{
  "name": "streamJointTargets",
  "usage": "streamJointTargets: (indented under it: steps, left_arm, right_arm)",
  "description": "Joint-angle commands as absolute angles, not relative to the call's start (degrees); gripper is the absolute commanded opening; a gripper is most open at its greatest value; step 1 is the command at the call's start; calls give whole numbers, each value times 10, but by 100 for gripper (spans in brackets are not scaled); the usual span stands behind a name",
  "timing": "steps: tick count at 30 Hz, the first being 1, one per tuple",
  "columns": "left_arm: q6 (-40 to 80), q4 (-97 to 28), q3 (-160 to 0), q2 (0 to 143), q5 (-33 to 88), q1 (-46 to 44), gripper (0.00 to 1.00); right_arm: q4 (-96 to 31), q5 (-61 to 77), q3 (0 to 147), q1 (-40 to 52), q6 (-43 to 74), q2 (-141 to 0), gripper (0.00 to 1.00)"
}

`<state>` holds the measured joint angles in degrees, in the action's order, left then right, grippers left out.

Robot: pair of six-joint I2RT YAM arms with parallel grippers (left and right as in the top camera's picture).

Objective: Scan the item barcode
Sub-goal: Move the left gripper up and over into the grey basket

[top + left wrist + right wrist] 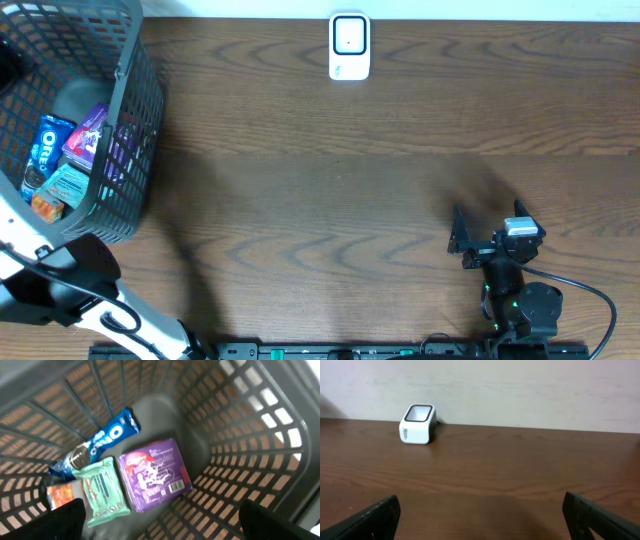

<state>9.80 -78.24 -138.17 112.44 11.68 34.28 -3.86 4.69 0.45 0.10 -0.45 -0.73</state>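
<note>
My left gripper moves down next to the edge of the purple packet by the teal wipes pack point(102, 491), clear of the basket's side, and closes there.
A grey mesh basket point(135, 120) at the table's far left holds a blue Oreo pack point(102, 440), a purple packet point(155, 472), a teal wipes pack point(102, 491) and an orange packet point(61, 495). My left gripper point(162, 525) hangs open above them and touches none; its black fingertips point(65, 520) show at the bottom corners. The white scanner point(349, 45) stands at the table's far edge, also the scanner point(418, 423) in the right wrist view. My right gripper point(462, 238) rests open and empty near the front right, far from the scanner.
The basket wall point(250, 435) rises steeply around the items. Brown wooden tabletop point(330, 200) stretches between basket, scanner and right arm. The left arm's white links point(90, 300) cross the front left corner. A pale wall point(520, 390) stands behind the scanner.
</note>
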Motion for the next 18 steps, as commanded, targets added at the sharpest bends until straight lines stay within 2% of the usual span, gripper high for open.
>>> streamJointTargets:
  steps: [1, 11, 18]
  left_arm:
    - [65, -799, -1369, 1154, 100, 343, 98]
    - [64, -840, -1369, 1257, 60, 343, 98]
    - [149, -866, -1369, 1294, -5, 343, 98]
  right_arm:
    - [-41, 50, 4, -3, 2, -5, 99]
    - [-41, 50, 4, -3, 2, -5, 99]
    - [-41, 50, 4, -3, 2, -5, 99]
